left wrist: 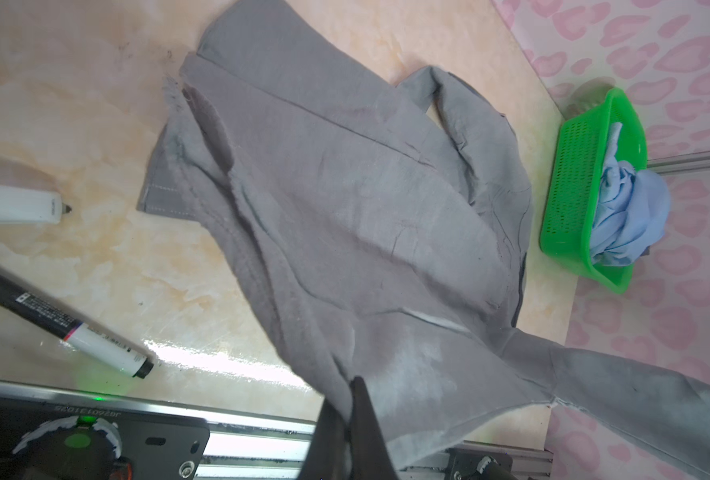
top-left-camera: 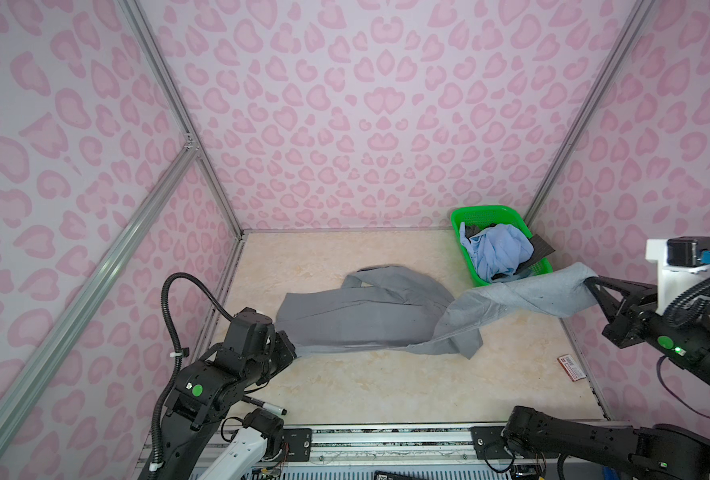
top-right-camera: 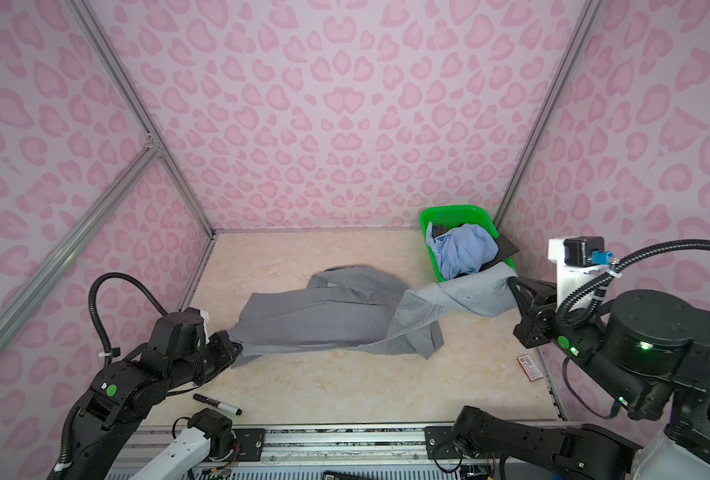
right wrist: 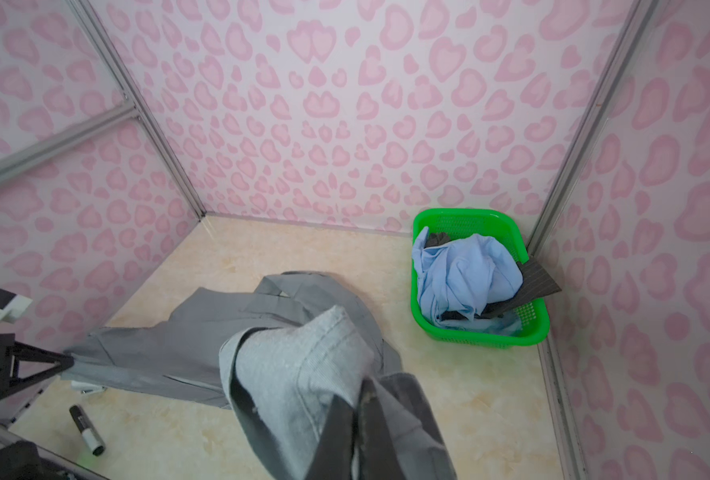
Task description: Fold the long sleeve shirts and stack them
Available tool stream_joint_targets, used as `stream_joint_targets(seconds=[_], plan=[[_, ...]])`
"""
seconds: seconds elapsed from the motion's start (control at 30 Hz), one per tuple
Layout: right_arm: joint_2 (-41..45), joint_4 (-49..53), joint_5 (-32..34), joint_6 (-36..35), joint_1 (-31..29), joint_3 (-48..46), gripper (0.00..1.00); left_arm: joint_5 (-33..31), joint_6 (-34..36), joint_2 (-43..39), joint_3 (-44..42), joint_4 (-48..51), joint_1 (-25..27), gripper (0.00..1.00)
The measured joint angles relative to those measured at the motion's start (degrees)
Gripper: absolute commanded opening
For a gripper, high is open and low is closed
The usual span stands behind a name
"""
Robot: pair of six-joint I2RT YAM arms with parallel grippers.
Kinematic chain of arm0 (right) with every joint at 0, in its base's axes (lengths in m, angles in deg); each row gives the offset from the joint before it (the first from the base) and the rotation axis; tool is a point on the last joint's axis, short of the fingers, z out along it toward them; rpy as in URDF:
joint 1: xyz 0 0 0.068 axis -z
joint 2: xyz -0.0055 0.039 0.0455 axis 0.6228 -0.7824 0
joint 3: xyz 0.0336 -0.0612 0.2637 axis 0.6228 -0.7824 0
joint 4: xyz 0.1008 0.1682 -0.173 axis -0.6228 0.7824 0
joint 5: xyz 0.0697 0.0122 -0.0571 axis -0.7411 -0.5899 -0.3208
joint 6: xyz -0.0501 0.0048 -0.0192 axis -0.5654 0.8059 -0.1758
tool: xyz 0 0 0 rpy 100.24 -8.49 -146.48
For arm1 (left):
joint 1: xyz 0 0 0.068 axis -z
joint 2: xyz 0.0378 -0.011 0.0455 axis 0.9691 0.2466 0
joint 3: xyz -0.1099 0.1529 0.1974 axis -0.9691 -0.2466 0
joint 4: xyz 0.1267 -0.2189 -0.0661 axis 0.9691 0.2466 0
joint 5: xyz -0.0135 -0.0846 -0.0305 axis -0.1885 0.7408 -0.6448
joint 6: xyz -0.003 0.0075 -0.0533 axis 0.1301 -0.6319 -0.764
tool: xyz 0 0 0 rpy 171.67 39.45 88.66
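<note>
The shirt's end still hangs lifted, so my right gripper should next go down toward the shirt's body, over the bare tabletop by the shirt's near corner (top-left-camera: 470, 385), and release it.
A mid-grey long sleeve shirt (top-left-camera: 369, 316) (top-right-camera: 324, 316) lies spread across the middle of the beige table in both top views. My left gripper (top-left-camera: 293, 353) (left wrist: 351, 384) is shut on its near-left edge, lifted well above the table. My right gripper (top-left-camera: 590, 284) (right wrist: 359, 392) is shut on the shirt's other end, which hangs lifted off the table at the right, in front of the basket. A light blue shirt (top-left-camera: 496, 249) (right wrist: 461, 274) and a dark charcoal one (top-left-camera: 542, 247) are bundled in the green basket (top-left-camera: 457, 220).
The green basket (top-right-camera: 426, 224) stands in the back right corner. A black and white marker (top-left-camera: 263, 405) (left wrist: 74, 328) lies near the front left edge. A small red label (top-left-camera: 571, 366) lies at the right edge. Pink patterned walls close three sides.
</note>
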Motion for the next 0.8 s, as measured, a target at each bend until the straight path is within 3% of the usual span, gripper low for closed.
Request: stream_joint_targets(seconds=[0.17, 0.33, 0.37, 0.43, 0.47, 0.57, 0.7, 0.8], plan=[[7.8, -2.1, -0.7, 3.9, -2.3, -17.4, 0.02, 1.4, -2.3, -4.8, -9.9, -0.9, 0.4, 0.02], [14.3, -6.6, -1.8, 9.7, -4.4, -35.7, 0.24, 3.1, -4.5, -8.7, -20.3, -2.2, 1.8, 0.03], [16.0, -7.6, -1.9, 10.7, -4.7, -38.8, 0.30, 3.1, -4.8, -9.0, -21.3, -2.3, 2.1, 0.09], [17.2, -8.2, -2.4, 12.7, -5.1, -43.3, 0.46, 3.0, -4.8, -9.2, -22.1, -2.5, 2.3, 0.31], [16.9, -9.1, -2.8, 13.0, -5.2, -45.2, 0.49, 2.9, -4.8, -8.9, -22.1, -3.0, 2.5, 0.43], [15.1, -11.8, -4.5, 13.7, -5.3, -47.8, 0.62, 1.8, -3.9, -5.9, -19.2, -3.6, 2.6, 0.64], [9.9, -15.5, -7.2, 11.3, -2.6, -47.1, 0.72, -2.2, 0.3, 0.0, -10.5, -4.3, 2.6, 0.86], [3.0, -19.1, -14.4, 6.7, 6.2, -45.4, 0.71, -6.3, 4.3, 4.4, -4.9, -5.7, 2.6, 0.94]])
